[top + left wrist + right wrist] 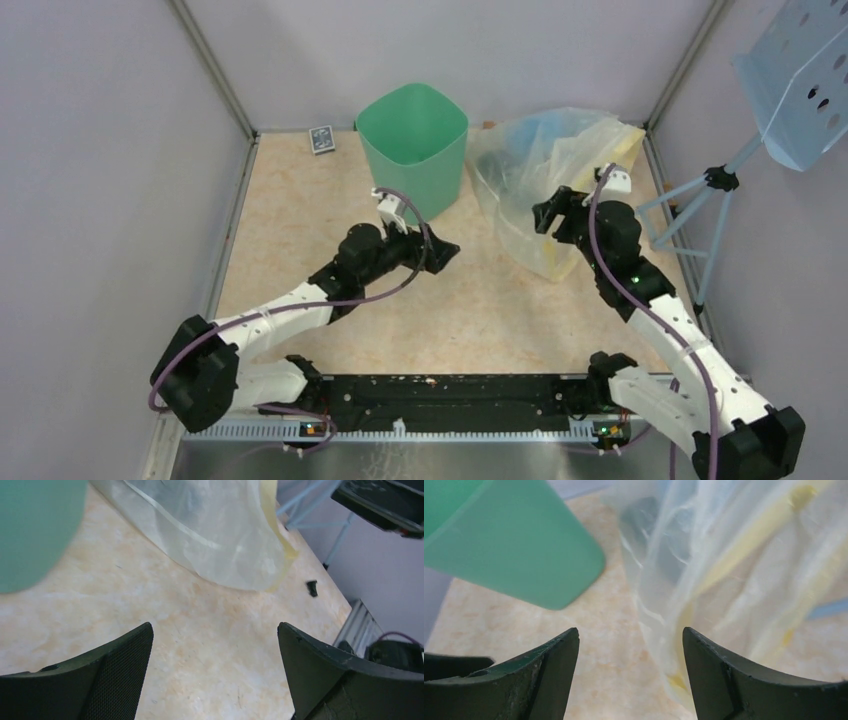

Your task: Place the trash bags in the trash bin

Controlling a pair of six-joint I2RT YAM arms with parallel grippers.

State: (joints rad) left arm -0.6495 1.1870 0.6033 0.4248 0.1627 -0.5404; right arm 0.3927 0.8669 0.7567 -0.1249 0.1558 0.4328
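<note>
Next, my left gripper moves to the right in the top view, onto the plastic heap's near end, as its open fingers stand over bare tabletop.
The mint-green trash bin (412, 140) stands upright at the back middle of the table; its wall shows in the left wrist view (35, 525) and the right wrist view (519, 550). No black trash bag shows in any view. My left gripper (445, 250) is open and empty, low over the table just in front of the bin (214, 630). My right gripper (548, 215) is open and empty (629, 632), at the near left edge of the pale translucent plastic heap (545, 165); its right finger (744, 680) is over the heap's edge.
The pale yellowish-blue plastic heap (210, 530) (734, 565) lies right of the bin. A small dark box (321, 139) lies at the back left. A light-blue perforated panel (805, 80) on a stand (700, 215) is at the right wall. A small black piece (312, 588) lies on the table.
</note>
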